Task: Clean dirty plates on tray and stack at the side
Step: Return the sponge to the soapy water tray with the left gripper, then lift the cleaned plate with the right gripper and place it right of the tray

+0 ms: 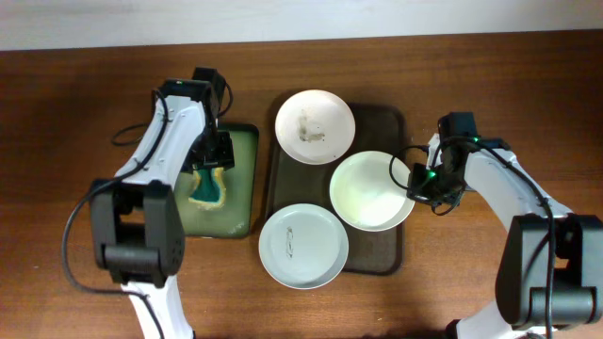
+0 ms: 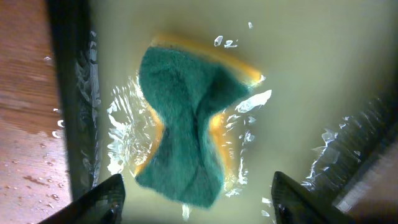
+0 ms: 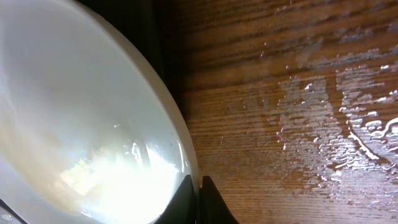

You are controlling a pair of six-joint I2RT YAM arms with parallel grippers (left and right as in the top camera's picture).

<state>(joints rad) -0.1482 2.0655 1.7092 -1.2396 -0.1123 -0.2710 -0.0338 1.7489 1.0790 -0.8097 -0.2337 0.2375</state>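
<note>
The third plate looks clean on its face, so my right gripper will next move it up, then to the right in the overhead view and down onto the bare tabletop.
Three white plates lie on or over the dark brown tray (image 1: 388,247). One plate (image 1: 315,126) at the back has brownish smears. One plate (image 1: 302,245) at the front left has a faint smear and overhangs the tray. My right gripper (image 1: 421,181) is shut on the rim of the third plate (image 1: 370,189), which looks clean and fills the left of the right wrist view (image 3: 81,124), pinched between the fingers (image 3: 198,200). My left gripper (image 2: 196,199) is open just above the teal sponge (image 2: 186,130), which lies in shallow water in the black-rimmed green tray (image 1: 243,188).
Wet patches of water shine on the wooden table (image 3: 323,124) to the right of the held plate. The sponge also shows in the overhead view (image 1: 206,185). Cables trail behind both arms.
</note>
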